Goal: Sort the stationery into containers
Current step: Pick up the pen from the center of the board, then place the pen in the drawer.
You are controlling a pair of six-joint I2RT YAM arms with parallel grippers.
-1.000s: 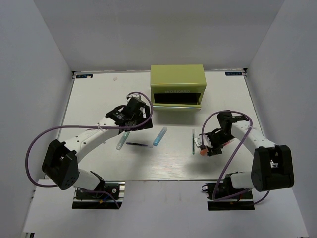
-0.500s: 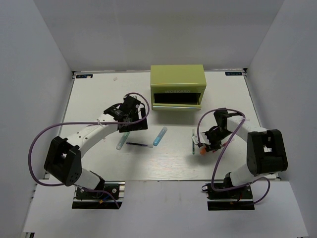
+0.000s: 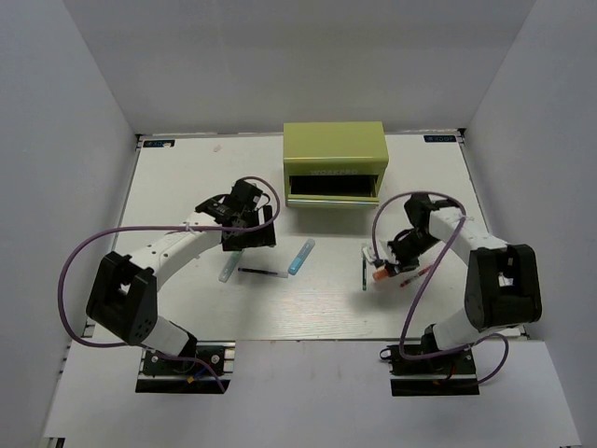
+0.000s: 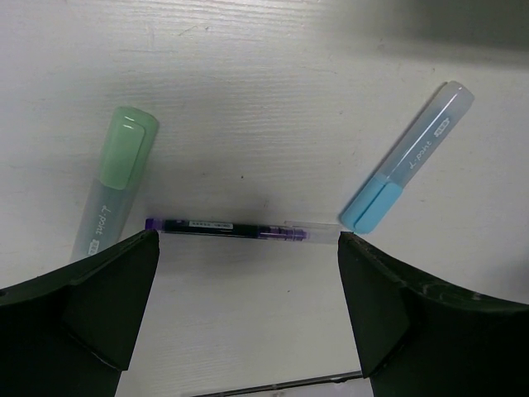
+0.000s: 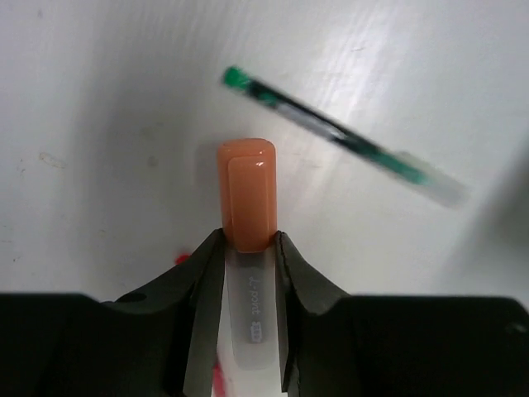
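The light-green marker's middle (image 3: 230,265) (image 4: 111,188) is below, to the left in the wrist view. My left gripper will shift that way, go down and turn to match the marker's slant.
My right gripper (image 5: 248,241) is shut on the orange marker (image 5: 248,194), held low over the table; in the top view the marker (image 3: 379,275) pokes out of the gripper (image 3: 387,266). The dark-green pen (image 5: 339,136) lies just beyond it, and a bit of the red pen (image 5: 180,259) shows by the left finger. My left gripper (image 4: 246,245) is open above the black pen (image 4: 240,229), between the light-green marker (image 4: 111,194) and the light-blue marker (image 4: 409,165). The olive chest (image 3: 334,154) stands at the back with a drawer (image 3: 333,196) pulled open.
Purple cables loop off both arms. White walls enclose the table (image 3: 187,177) on three sides. The dark-green pen (image 3: 363,266) lies left of the right gripper, and the red pen (image 3: 420,272) lies right of it.
My right gripper has moved a little away from the near edge with the orange marker in it, its arm folding in. My left gripper has shifted slightly toward the pens.
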